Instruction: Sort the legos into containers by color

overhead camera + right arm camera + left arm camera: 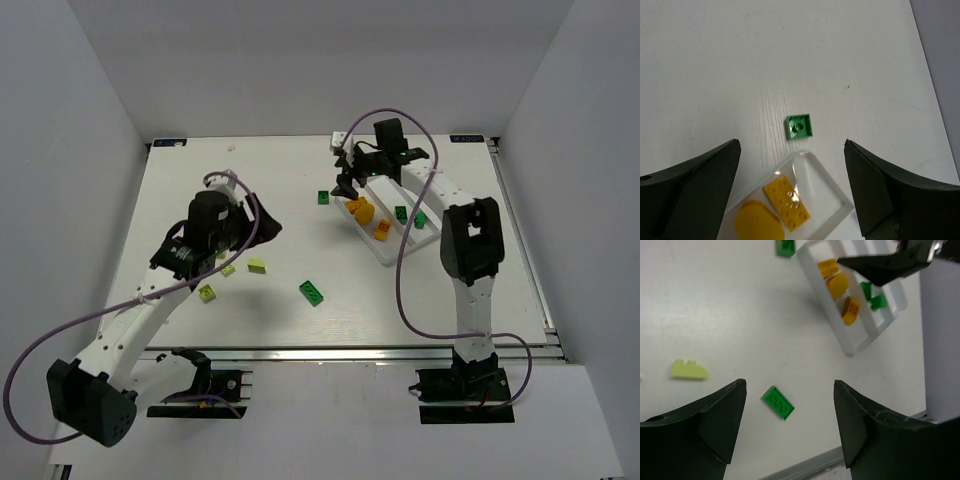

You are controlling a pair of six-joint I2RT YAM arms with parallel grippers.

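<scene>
My right gripper will go left in the top view and down, open fingers around the green square brick (323, 197) (798, 127), since the brick lies below it that way.
The white tray (388, 258) lies at the back right. Its left compartment holds orange bricks (360, 210), the middle one dark green bricks (401, 212). On the table lie a green brick (312, 292), a green square brick (323, 197) and pale yellow-green bricks (257, 265). My left gripper (255, 232) is open and empty above the table; in its wrist view the green brick (777, 402) lies between its fingers (730, 405). My right gripper (792, 144) is open and empty over the tray's far corner (832, 172), with the green square brick (799, 126) just beyond it.
Two more pale bricks (207, 293) lie by the left arm. The table's metal front rail (350, 352) runs along the near edge. The left wrist view shows the tray (855, 347), one pale brick (690, 370) and the right gripper (885, 267) over the tray.
</scene>
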